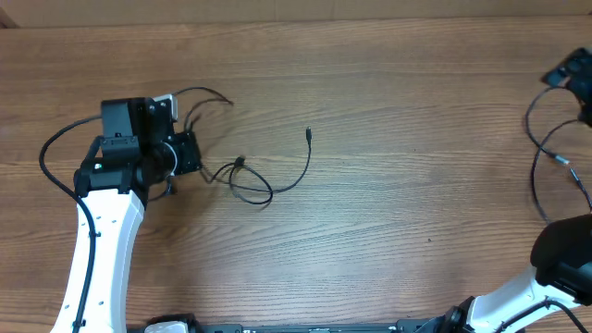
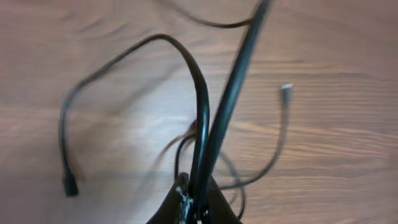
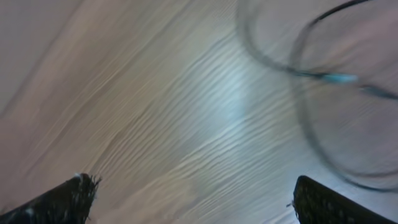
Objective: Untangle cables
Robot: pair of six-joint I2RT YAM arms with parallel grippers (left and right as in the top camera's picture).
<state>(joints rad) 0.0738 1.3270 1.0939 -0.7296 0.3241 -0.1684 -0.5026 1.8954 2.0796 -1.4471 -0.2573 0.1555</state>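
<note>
The left gripper swings outward and to the right in the overhead view toward the tangled loop (image 1: 251,183) (image 2: 215,172) next, then releases the cables, since pieces of them still cross there.
The cables are thin black cords on the wooden table. My left gripper (image 1: 190,154) is shut on the cables; in the left wrist view its jaws (image 2: 198,200) pinch two black strands (image 2: 200,112) that rise from between them. In the overhead view a tangled loop (image 1: 248,183) lies just right of the gripper. One cord arcs on to a small plug end (image 1: 308,133), and another strand runs up to the right (image 1: 217,93). The left wrist view shows a black plug (image 2: 69,184) and a silver-tipped end (image 2: 286,91). My right gripper (image 3: 193,186) is wide open and empty above bare wood.
At the right edge, dark looping cords with a light connector (image 1: 561,159) lie on the table near the right arm's head (image 1: 566,70); they show blurred in the right wrist view (image 3: 339,78). Whether they belong to the arm I cannot tell. The left arm's own wire (image 1: 51,148) loops out to its left.
</note>
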